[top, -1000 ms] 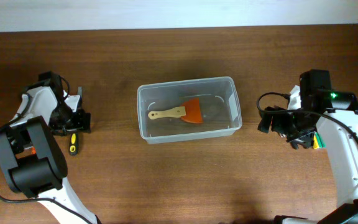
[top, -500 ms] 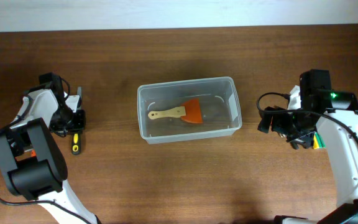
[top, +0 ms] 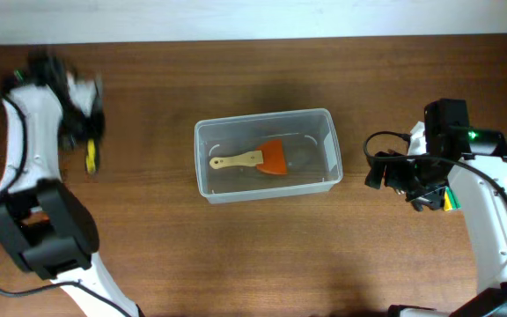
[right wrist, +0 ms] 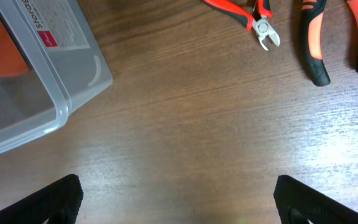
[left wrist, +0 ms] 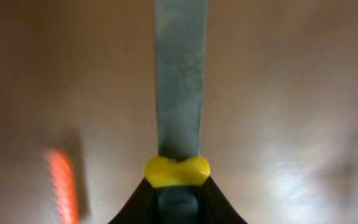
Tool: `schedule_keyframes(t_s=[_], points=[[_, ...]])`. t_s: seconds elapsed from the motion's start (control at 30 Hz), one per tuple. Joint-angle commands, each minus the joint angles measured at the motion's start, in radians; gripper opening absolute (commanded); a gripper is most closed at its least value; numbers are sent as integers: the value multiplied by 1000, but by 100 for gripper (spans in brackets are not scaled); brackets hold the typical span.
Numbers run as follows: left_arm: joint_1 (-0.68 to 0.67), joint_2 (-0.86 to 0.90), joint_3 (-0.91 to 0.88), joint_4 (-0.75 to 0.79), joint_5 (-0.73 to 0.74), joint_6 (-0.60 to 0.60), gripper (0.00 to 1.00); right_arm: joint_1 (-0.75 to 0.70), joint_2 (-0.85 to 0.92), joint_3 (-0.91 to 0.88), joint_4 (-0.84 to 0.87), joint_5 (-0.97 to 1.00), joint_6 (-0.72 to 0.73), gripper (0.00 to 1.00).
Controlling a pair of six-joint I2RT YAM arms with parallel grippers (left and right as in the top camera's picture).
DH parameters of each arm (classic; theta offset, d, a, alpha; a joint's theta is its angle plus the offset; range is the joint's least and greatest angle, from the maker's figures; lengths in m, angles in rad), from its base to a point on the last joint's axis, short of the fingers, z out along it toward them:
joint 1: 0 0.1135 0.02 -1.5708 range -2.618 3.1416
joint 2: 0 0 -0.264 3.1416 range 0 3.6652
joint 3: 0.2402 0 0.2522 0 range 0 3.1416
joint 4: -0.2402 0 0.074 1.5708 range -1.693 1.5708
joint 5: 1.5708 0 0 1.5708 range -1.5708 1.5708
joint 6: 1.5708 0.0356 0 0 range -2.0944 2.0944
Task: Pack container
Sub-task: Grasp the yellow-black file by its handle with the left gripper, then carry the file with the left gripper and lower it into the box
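Observation:
I should next swing my left gripper right in the overhead view to the container's free part beyond the scraper (top: 238, 137), which lies below, then lower it and release.
The container (top: 267, 154), a clear plastic tub, stands mid-table; its corner (right wrist: 42, 74) shows in the right wrist view. Inside it lies an orange scraper with a wooden handle (top: 253, 159). My left gripper (top: 88, 139) is at the far left, blurred by motion and shut on a tool with a yellow and black handle (top: 91, 157). In the left wrist view the left gripper (left wrist: 177, 194) clamps the black handle, and the tool's flat grey blade (left wrist: 179, 81) points away above the table. My right gripper (right wrist: 179, 202) stands open over bare wood to the right of the tub.
Red-handled cutters (right wrist: 247, 15) and orange-and-black pliers (right wrist: 328, 37) lie on the table beyond the right gripper. A green and yellow item (top: 450, 201) peeks out under the right arm. A blurred orange shape (left wrist: 61, 186) lies below the left gripper.
My left gripper has shut on the yellow and black tool, lifted it off the table and swung it toward the far edge. The right arm has not moved.

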Motion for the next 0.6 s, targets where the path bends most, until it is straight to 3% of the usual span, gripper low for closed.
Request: schedule_keyframes(t_s=[0.0,0.13,0.33,0.57], points=[[-142,-50,251,-39,146,36,2,-7,-5,12,3,9,-9,99],[-367,-50,371,-63,101,238,2,-7,-5,12,3,9,-9,99],[-651,12,267,-147,-47,619,2,-7,-5,12,3,9,-9,99],[-756,151,99,-41,-220,706,2,-7,-5,12,-1,9,-9,99]])
